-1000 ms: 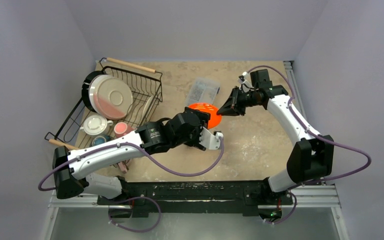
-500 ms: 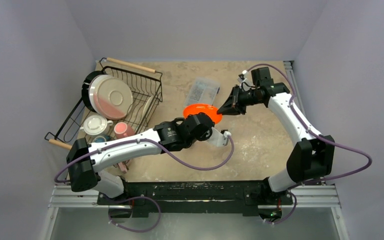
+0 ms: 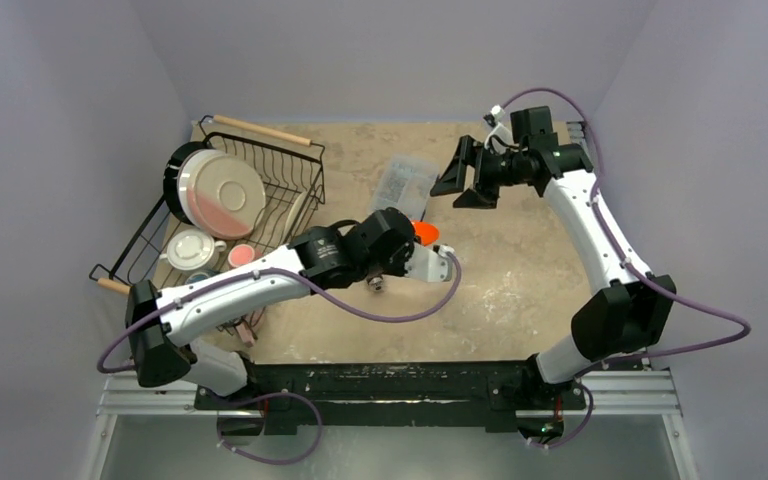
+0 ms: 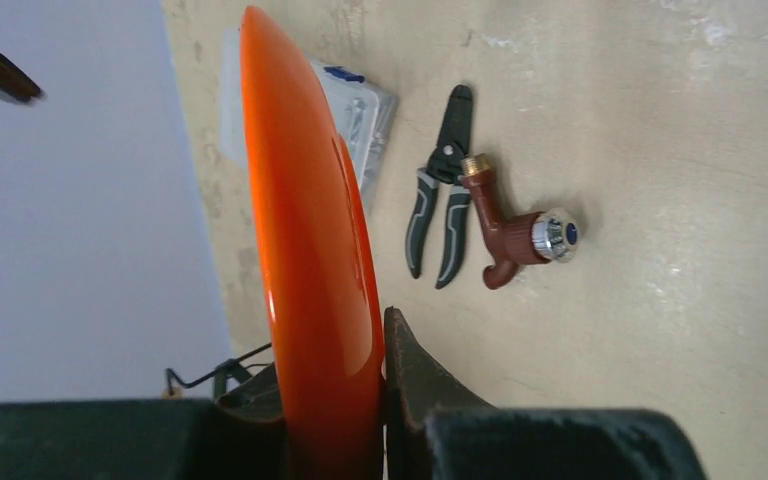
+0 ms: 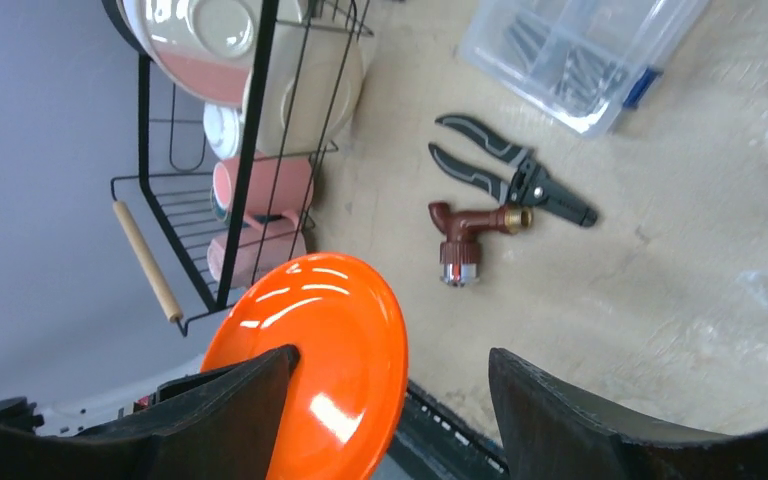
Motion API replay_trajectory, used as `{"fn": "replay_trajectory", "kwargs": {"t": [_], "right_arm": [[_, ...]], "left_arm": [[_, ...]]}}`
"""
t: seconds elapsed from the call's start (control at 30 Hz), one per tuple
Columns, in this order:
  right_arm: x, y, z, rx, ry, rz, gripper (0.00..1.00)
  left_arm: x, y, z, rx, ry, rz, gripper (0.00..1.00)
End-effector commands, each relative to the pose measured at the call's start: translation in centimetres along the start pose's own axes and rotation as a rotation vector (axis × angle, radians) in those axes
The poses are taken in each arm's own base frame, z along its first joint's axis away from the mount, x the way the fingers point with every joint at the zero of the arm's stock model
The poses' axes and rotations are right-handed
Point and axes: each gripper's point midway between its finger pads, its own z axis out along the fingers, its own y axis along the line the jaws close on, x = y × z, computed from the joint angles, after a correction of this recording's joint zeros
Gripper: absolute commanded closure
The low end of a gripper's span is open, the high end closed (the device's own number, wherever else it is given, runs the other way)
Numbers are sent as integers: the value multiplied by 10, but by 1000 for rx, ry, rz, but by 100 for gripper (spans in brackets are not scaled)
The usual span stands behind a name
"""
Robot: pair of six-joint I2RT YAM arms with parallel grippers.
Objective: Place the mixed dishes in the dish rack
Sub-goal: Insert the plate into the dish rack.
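Note:
My left gripper goes left in the top view and down into the rack's gap beside the large plate next, since the rack's slots there stand empty.
The orange plate [image 4: 310, 250] stands on edge, and my left gripper [image 4: 332, 400] is shut on its rim, one finger on each face. From above, only a small part of the orange plate [image 3: 424, 232] shows past the left gripper [image 3: 412, 240], mid-table. My right gripper [image 3: 460, 183] is open and apart from the plate, up and to its right. In the right wrist view the orange plate [image 5: 330, 340] sits beyond the open right gripper [image 5: 390, 400], touching neither finger. The dish rack [image 3: 305, 165] at the left holds a large pink-and-cream plate [image 3: 220, 193], a white cup [image 3: 192, 248] and a pink mug [image 3: 243, 257].
A clear compartment box [image 3: 407, 182] lies just beyond the plate. Black pliers [image 5: 510, 175] and a brown water tap [image 5: 465, 230] lie on the table under the left arm. The rack's wooden handle [image 5: 145, 260] sticks out at its near end.
My right gripper has let go of the orange plate, opened and drawn back toward the far right. My left gripper has shut on the plate, now carried slightly left and edge-on.

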Motion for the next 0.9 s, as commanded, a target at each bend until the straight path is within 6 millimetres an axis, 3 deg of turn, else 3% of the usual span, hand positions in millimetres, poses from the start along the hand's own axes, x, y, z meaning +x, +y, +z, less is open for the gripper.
{"fn": "replay_trajectory", "kwargs": {"t": [0.0, 0.1, 0.2, 0.4, 0.5, 0.6, 0.77, 0.87], "right_arm": [[-42, 15, -24, 68, -196, -141, 26], [-60, 17, -41, 114, -291, -173, 24], [-70, 15, -54, 125, -352, -162, 23], [-64, 11, -43, 83, -311, -104, 23], [-58, 6, -35, 73, -280, -83, 21], [-57, 4, -32, 71, -266, -76, 20], [-52, 4, -27, 53, -228, -88, 20], [-48, -3, -21, 61, -198, -86, 20]], "left_arm": [[-8, 21, -54, 84, -226, -299, 100], [10, 39, -83, 84, -298, -472, 100], [50, 72, -110, -9, -324, -681, 100], [123, 127, -148, -254, -405, -986, 100], [153, 140, -147, -324, -389, -1130, 100], [192, 141, -137, -393, -265, -1195, 100], [255, 128, -112, -439, -1, -1224, 100], [276, 113, -94, -384, 113, -1223, 100]]}}
